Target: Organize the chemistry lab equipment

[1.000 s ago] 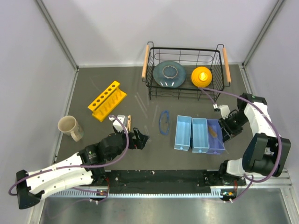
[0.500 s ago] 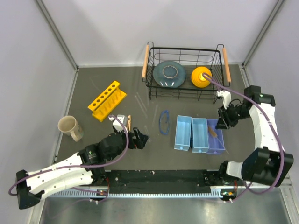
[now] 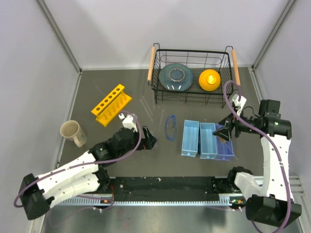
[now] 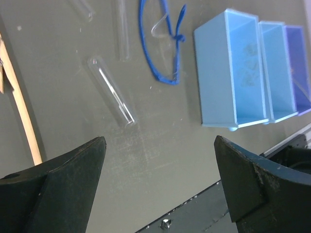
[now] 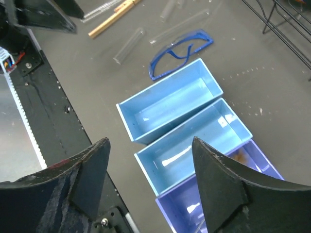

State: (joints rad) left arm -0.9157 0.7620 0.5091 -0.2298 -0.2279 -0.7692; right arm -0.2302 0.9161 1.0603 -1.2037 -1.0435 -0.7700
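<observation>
I will move my left gripper to the left in its wrist view, turning it and lowering it onto the wooden clamp's near end [image 4: 32, 141], because that end is a single thin bar.
The yellow six-hole rack [image 3: 111, 104] lies at the left back. The blue-rimmed safety glasses [image 3: 170, 127] lie left of the bins and also show in the left wrist view [image 4: 163, 43] and the right wrist view [image 5: 180, 53]. Clear glass tubes [image 4: 112, 92] lie loose on the mat next to them. The tan wooden clamp [image 4: 22, 111] lies at the left edge of the left wrist view. My left gripper [image 3: 148, 141] is open and empty over the mat near the tubes [image 4: 159, 141]. My right gripper [image 3: 224, 132] is open and empty above the bins [image 5: 150, 141].
Two light-blue bins [image 3: 190, 138] and a purple bin [image 3: 224, 145] stand side by side at the front right. A wire basket [image 3: 192, 50] at the back holds a grey-blue plate [image 3: 176, 76] and a yellow piece [image 3: 210, 80]. A beige mug [image 3: 73, 132] stands at the left.
My right arm swung in from right of the bins to above the purple bin. My left gripper shifted a little toward the back, over the spot where the clamp showed.
</observation>
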